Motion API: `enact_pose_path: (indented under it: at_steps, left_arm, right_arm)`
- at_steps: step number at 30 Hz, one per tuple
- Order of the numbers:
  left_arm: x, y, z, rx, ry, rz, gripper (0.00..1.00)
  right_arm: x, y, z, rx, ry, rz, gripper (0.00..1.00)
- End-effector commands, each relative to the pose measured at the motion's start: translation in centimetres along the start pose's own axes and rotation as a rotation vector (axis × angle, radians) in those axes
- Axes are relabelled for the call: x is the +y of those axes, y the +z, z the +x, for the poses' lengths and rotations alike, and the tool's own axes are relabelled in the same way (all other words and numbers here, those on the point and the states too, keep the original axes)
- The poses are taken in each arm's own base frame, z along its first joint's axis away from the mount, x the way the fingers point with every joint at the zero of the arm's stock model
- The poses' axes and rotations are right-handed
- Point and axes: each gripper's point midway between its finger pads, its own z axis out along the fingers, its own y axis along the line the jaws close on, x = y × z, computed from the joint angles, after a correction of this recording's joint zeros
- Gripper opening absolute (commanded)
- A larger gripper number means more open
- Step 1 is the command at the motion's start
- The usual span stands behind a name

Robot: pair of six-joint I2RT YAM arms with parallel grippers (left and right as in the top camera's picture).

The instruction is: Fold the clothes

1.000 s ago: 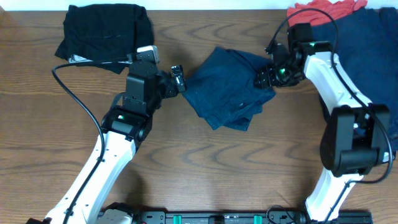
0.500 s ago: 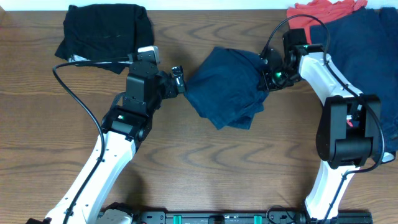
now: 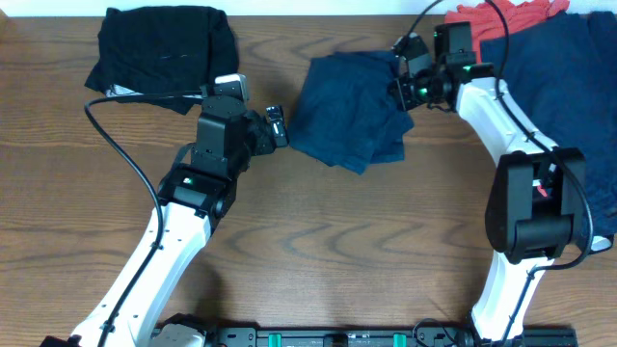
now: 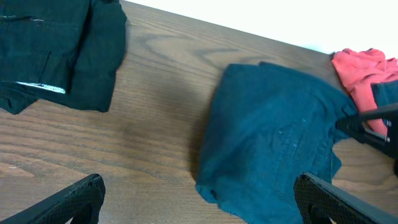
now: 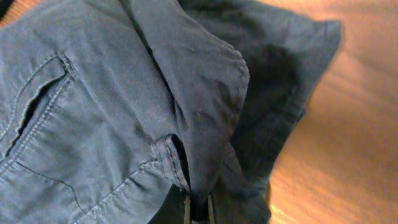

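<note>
The navy garment (image 3: 347, 111) is crooked, so my right gripper will next drag its pinched fold outward and left in the overhead view, toward the table's far edge.
A folded navy blue garment (image 3: 347, 111) lies at the middle back of the table. My right gripper (image 3: 400, 87) is shut on a fold at its right edge; the right wrist view shows cloth (image 5: 112, 106) pinched between the closed fingertips of that gripper (image 5: 198, 208). My left gripper (image 3: 277, 125) stands open just left of the garment, touching nothing. In the left wrist view the navy garment (image 4: 273, 143) lies ahead of the left gripper (image 4: 199, 186), whose fingers are spread wide. More clothes lie around: black (image 3: 164, 48) and coral red (image 3: 506, 14).
A large spread of navy cloth (image 3: 569, 87) covers the back right corner beside the right arm. The black garment (image 4: 56, 50) sits at the back left and the coral red one (image 4: 360, 71) behind the navy garment. A black cable (image 3: 125, 154) loops left of the left arm.
My right gripper closed on the navy garment's right edge and pulled it toward the back of the table; the garment shifted up and changed shape. The left arm stayed put.
</note>
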Motion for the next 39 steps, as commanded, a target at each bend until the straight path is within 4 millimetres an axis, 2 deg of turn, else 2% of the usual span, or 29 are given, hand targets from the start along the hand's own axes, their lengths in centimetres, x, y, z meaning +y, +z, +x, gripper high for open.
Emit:
enact_pose_path:
  at_steps: [1, 12, 15, 17, 18, 19, 20, 24, 28, 36, 39]
  left_arm:
    - [0.1, 0.2, -0.3, -0.002, 0.026, -0.008, 0.98]
    - [0.0, 0.2, -0.3, -0.001, 0.042, -0.006, 0.98]
    - [0.0, 0.2, -0.2, -0.001, 0.046, -0.005, 0.98]
    - [0.0, 0.2, -0.2, 0.000, 0.046, -0.005, 0.98]
    - [0.0, 0.2, -0.2, 0.000, 0.046, -0.005, 0.98]
    - [0.0, 0.2, -0.2, 0.000, 0.046, -0.005, 0.98]
    - [0.0, 0.2, -0.2, 0.000, 0.046, -0.005, 0.98]
    - [0.0, 0.2, -0.2, 0.000, 0.046, -0.005, 0.98]
    - [0.0, 0.2, -0.2, 0.000, 0.046, -0.005, 0.98]
    - [0.2, 0.2, 0.1, 0.014, 0.047, -0.012, 0.98]
    - [0.3, 0.2, 0.3, 0.023, 0.048, -0.016, 0.98]
  right_arm:
    - [2.3, -1.5, -3.6, -0.102, -0.096, -0.019, 0.01]
    - [3.9, -2.8, -10.4, -0.369, -0.249, -0.022, 0.01]
    - [3.4, -2.0, -11.4, -0.409, -0.273, 0.045, 0.01]
    - [3.1, -0.7, -11.6, -0.426, -0.283, 0.067, 0.01]
    - [2.9, 0.0, -11.7, -0.437, -0.288, 0.071, 0.18]
    - [2.7, 0.6, -11.8, -0.452, -0.293, 0.077, 0.68]
    - [2.5, 1.0, -11.9, -0.464, -0.285, 0.084, 0.99]
    - [0.1, 0.4, -12.9, -0.514, -0.163, 0.163, 0.99]
    - [-0.1, -0.6, -12.5, -0.473, -0.114, 0.133, 0.99]
    - [0.3, 0.8, -6.7, -0.200, -0.026, 0.092, 0.99]
    - [-0.2, 1.9, -5.6, -0.166, -0.041, 0.101, 0.99]
